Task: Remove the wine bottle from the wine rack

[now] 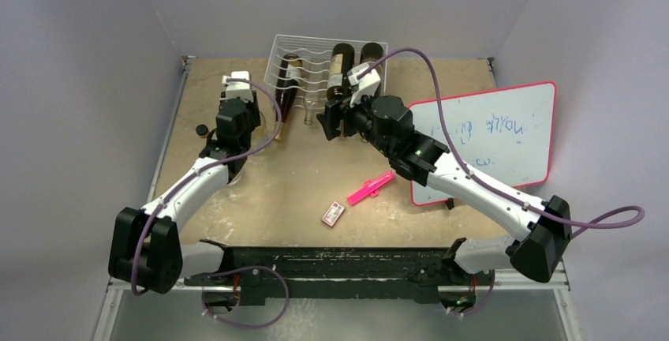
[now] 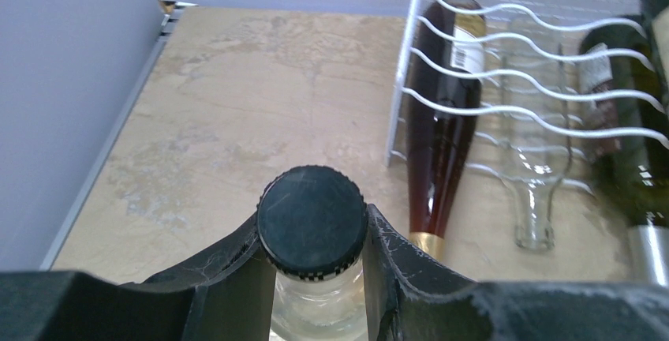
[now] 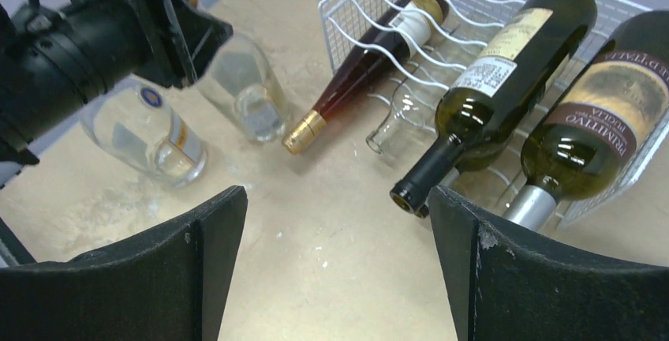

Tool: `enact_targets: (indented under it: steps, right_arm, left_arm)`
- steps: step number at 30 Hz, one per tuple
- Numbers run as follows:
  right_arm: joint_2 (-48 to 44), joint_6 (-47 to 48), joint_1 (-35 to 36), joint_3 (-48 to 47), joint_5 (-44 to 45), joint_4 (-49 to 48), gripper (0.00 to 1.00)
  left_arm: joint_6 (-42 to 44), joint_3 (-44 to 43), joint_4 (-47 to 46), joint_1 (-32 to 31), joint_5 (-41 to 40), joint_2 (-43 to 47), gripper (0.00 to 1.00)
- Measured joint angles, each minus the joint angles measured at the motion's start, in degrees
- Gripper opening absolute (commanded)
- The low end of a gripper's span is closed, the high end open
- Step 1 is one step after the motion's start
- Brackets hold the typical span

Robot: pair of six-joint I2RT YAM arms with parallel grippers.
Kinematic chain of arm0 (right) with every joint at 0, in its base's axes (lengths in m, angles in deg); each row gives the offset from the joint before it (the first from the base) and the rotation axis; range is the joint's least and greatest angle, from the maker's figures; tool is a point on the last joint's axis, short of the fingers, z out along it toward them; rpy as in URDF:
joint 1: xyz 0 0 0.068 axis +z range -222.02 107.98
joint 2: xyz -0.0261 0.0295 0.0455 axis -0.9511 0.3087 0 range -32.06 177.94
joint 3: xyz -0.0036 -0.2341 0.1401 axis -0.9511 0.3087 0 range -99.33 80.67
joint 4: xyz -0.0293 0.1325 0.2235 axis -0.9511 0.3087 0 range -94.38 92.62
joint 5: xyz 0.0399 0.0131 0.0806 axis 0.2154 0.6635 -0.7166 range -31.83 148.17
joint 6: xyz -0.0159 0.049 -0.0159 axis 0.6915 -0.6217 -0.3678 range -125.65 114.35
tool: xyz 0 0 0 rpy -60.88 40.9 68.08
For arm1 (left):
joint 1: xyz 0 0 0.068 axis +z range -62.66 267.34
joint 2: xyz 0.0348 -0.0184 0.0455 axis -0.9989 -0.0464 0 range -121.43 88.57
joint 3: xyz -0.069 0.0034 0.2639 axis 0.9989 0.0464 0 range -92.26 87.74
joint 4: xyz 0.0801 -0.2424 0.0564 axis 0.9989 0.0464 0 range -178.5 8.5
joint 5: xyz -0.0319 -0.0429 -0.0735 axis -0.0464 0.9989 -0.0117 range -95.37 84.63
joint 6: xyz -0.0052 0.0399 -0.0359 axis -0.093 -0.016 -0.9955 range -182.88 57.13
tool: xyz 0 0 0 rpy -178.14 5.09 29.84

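Note:
Next, my left gripper first swings the upright clear bottle away from the rack (image 1: 315,47) toward the side, since bare table lies there, then opens.
The white wire wine rack (image 1: 315,47) stands at the back of the table. Lying in it are a dark red wine bottle with a gold cap (image 3: 371,61), a clear bottle (image 3: 398,116), and three green wine bottles (image 3: 493,73) (image 3: 588,128), necks pointing toward me. My right gripper (image 3: 335,195) is open just in front of the green bottles' necks, with nothing between its fingers. Left of the rack, my left gripper (image 2: 314,219) is shut on the neck of an upright clear bottle with a black cap (image 2: 312,219).
Another clear bottle with a blue label (image 3: 150,132) stands on the table beside the left gripper. A pink-framed whiteboard (image 1: 489,140) leans at the right. A pink marker (image 1: 371,187) and a small card (image 1: 333,213) lie mid-table.

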Motion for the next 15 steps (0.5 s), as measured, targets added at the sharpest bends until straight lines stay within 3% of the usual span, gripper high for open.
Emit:
enact_targets:
  steps: [12, 15]
  right_arm:
    - [-3.4, 1.3, 0.0, 3.4, 0.5, 2.7, 0.87]
    - [-3.4, 1.3, 0.0, 4.5, 0.5, 3.0, 0.87]
  left_arm:
    - [0.5, -1.9, -4.4, 8.8, -5.5, -4.0, 0.00]
    - [-0.7, -1.9, -4.5, 11.5, -5.2, -4.2, 0.14]
